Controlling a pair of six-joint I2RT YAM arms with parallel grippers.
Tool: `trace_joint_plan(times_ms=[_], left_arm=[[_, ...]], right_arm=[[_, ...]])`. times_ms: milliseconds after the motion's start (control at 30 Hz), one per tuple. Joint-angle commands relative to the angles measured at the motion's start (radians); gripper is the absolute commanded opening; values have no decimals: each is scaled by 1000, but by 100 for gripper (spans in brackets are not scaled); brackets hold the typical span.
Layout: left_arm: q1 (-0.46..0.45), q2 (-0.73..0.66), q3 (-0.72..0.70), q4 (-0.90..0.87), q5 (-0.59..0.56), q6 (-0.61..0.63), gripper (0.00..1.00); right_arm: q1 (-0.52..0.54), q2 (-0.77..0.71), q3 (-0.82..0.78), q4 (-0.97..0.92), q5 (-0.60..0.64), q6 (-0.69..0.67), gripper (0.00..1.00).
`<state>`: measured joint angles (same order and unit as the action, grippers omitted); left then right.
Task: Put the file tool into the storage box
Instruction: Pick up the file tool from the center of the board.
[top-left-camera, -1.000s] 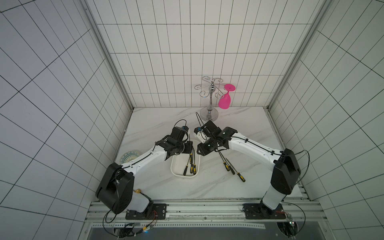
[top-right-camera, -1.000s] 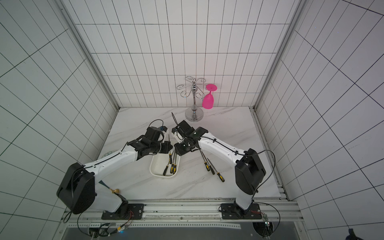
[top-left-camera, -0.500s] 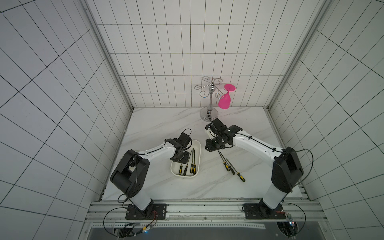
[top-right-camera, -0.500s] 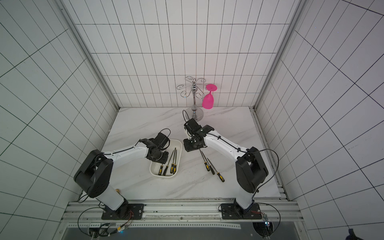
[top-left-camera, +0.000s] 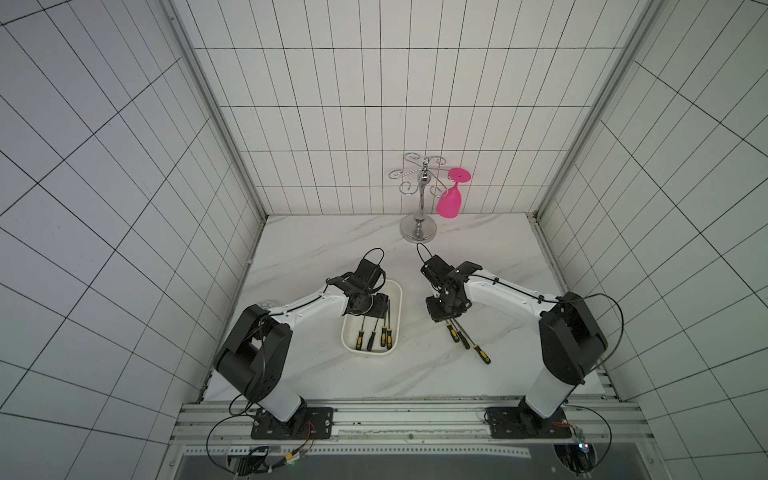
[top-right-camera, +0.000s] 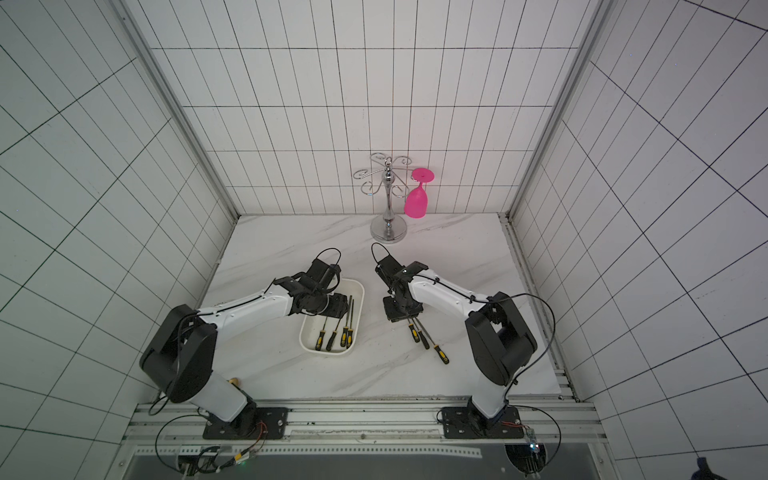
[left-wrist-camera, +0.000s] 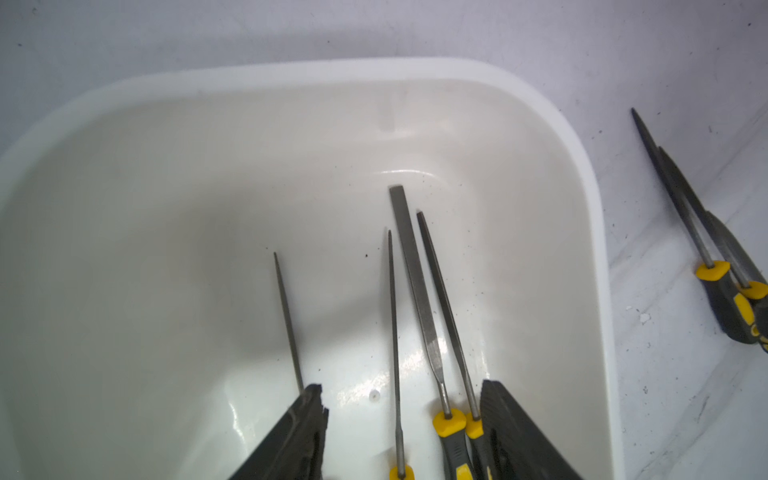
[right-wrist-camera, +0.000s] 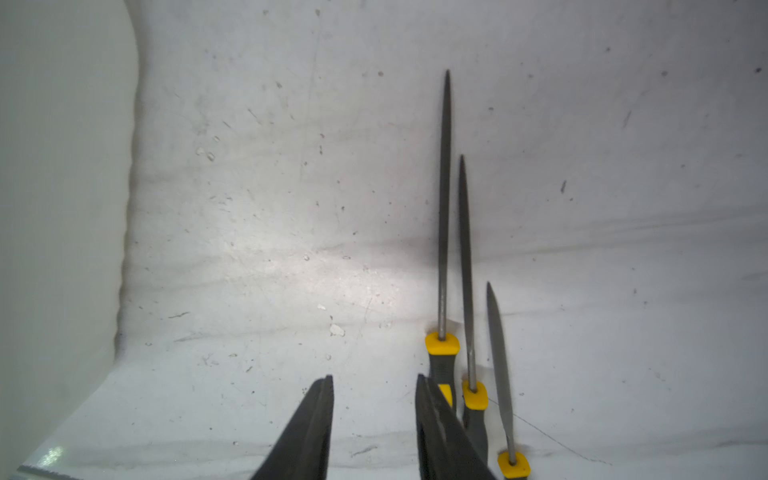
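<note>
The file handle nearest the box is on the marble, below and back of my right gripper and outside its fingers, so my right gripper needs to move back and down around it next.
The storage box (top-left-camera: 368, 353) (top-right-camera: 328, 353) is a white shallow tub left of the table's middle, with several yellow-and-black-handled files (top-left-camera: 376, 334) lying in it. My left gripper (top-left-camera: 382, 308) (top-right-camera: 343, 305) hangs low over the box, open. In the left wrist view its jaws (left-wrist-camera: 403, 388) straddle a flat file (left-wrist-camera: 415, 274) and its neighbours on the box floor, gripping none. Three more files (top-left-camera: 461, 336) (top-right-camera: 424, 338) lie on the marble right of the box. My right gripper (top-left-camera: 442, 318) (right-wrist-camera: 375, 378) stands open just beside their handles (right-wrist-camera: 442, 353), nothing between its fingers.
A chrome glass rack (top-left-camera: 419, 226) with a pink wine glass (top-left-camera: 449, 203) hanging upside down stands at the back. A small teal-patterned dish (top-left-camera: 266, 302) peeks out behind my left arm. Tiled walls close in the table on three sides.
The left gripper's jaws have gone from shut to open over the box, and that arm has dropped lower. The right gripper has moved away from the box toward the files on the table.
</note>
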<state>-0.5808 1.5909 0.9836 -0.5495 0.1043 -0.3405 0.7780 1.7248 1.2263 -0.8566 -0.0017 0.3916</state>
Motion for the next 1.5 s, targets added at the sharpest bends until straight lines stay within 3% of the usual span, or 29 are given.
trace_joint_plan(times_ms=[0,667,1000,1267,1467], left_arm=[[-2,12,13,37,23,-5,62],[17,35,10,45,37,-17,62],[21,-3,1,81,95,-6,63],[23,-98,-36,179,207,-3,73],[21,-158,-85,298,284,-32,75]], right_arm=[[-8,17,-35,-56,78,18,37],[-5,63,-157,29,25,38,34],[-5,54,-149,62,-3,18,12],[-3,-117,-88,227,-209,-32,12],[10,-83,-3,235,-360,-105,13]])
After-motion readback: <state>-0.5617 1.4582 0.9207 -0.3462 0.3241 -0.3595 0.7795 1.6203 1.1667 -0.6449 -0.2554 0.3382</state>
